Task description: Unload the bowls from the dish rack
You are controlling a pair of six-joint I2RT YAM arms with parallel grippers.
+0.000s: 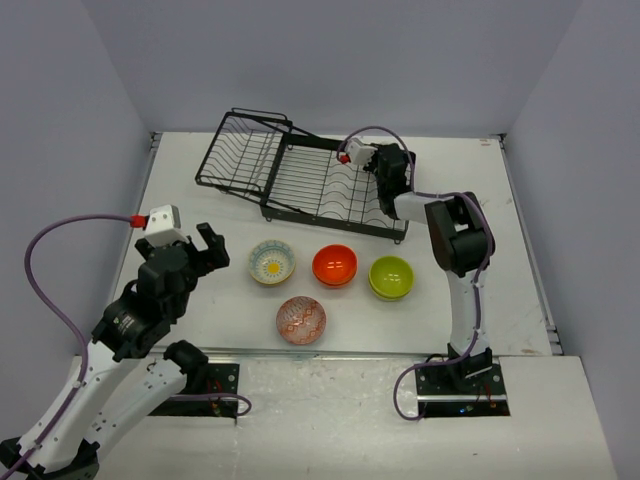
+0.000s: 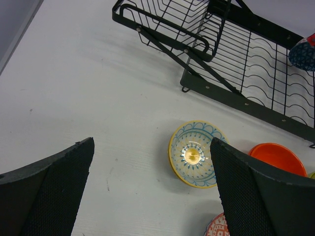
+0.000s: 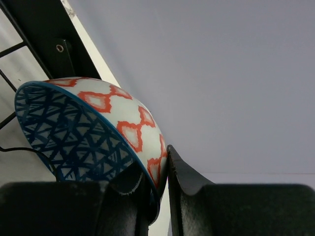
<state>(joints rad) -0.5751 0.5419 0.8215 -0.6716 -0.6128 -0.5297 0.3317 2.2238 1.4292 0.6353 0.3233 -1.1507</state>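
My right gripper moves back over the empty pinkish bowl [image 1: 301, 320] next, then lowers and releases, since that bowl sits back of it, to its left in the top view.
The black wire dish rack [image 1: 300, 175] stands at the back of the table. My right gripper [image 1: 384, 174] is over its right end, shut on the rim of a blue patterned bowl [image 3: 83, 132] with a red-and-white outside. One finger is inside the rim and one outside [image 3: 165, 169]. That bowl also shows in the left wrist view [image 2: 302, 51] above the rack [image 2: 236, 64]. Four bowls sit on the table: cream floral [image 1: 271, 262], orange-red [image 1: 335, 265], lime green [image 1: 391, 277] and pinkish patterned [image 1: 301, 320]. My left gripper [image 1: 205, 248] is open and empty, left of the cream bowl [image 2: 193, 153].
The rack's smaller tilted section [image 1: 240, 150] is at its left end. Grey walls close in the table on three sides. A purple cable [image 1: 60, 235] loops off the left arm. The orange-red bowl [image 2: 275, 157] and the pinkish bowl [image 2: 219, 228] show beside my left fingers.
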